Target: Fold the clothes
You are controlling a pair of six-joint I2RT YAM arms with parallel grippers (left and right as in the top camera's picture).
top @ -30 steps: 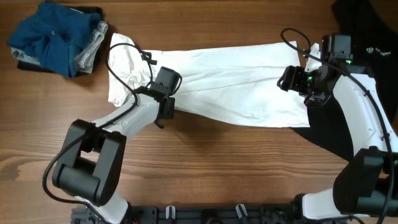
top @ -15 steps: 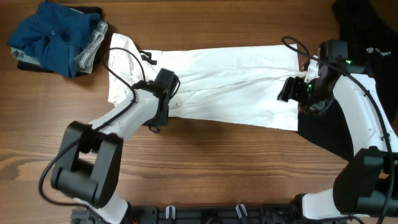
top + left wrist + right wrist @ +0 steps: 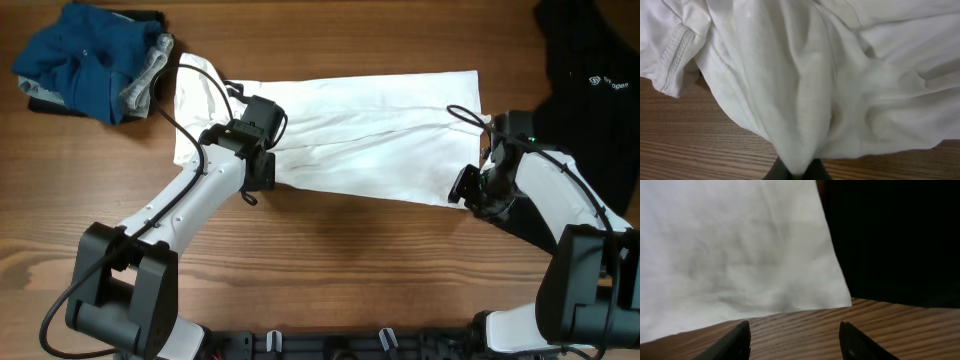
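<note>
The left gripper will next carry the pinched front edge up and outward and let it go farther out over the table, with the shirt's loose left end (image 3: 212, 106) then lying nearer my base than the gripper.
The white T-shirt (image 3: 370, 140) lies folded into a long band across the middle of the table. My left gripper (image 3: 262, 172) is at its front edge near the left end, shut on a pinch of the white cloth (image 3: 800, 150). My right gripper (image 3: 468, 192) is open and empty, just off the shirt's front right corner (image 3: 837, 297), over bare wood. The shirt's print and label are hidden.
A black garment (image 3: 585, 90) with a small light logo lies at the right, partly under the shirt's right end and my right arm. A pile of blue and grey garments (image 3: 85, 60) sits at the back left.
My right gripper has come down from above the shirt's right end and moved toward the front, down to the front right corner. My left gripper stays on the cloth.
</note>
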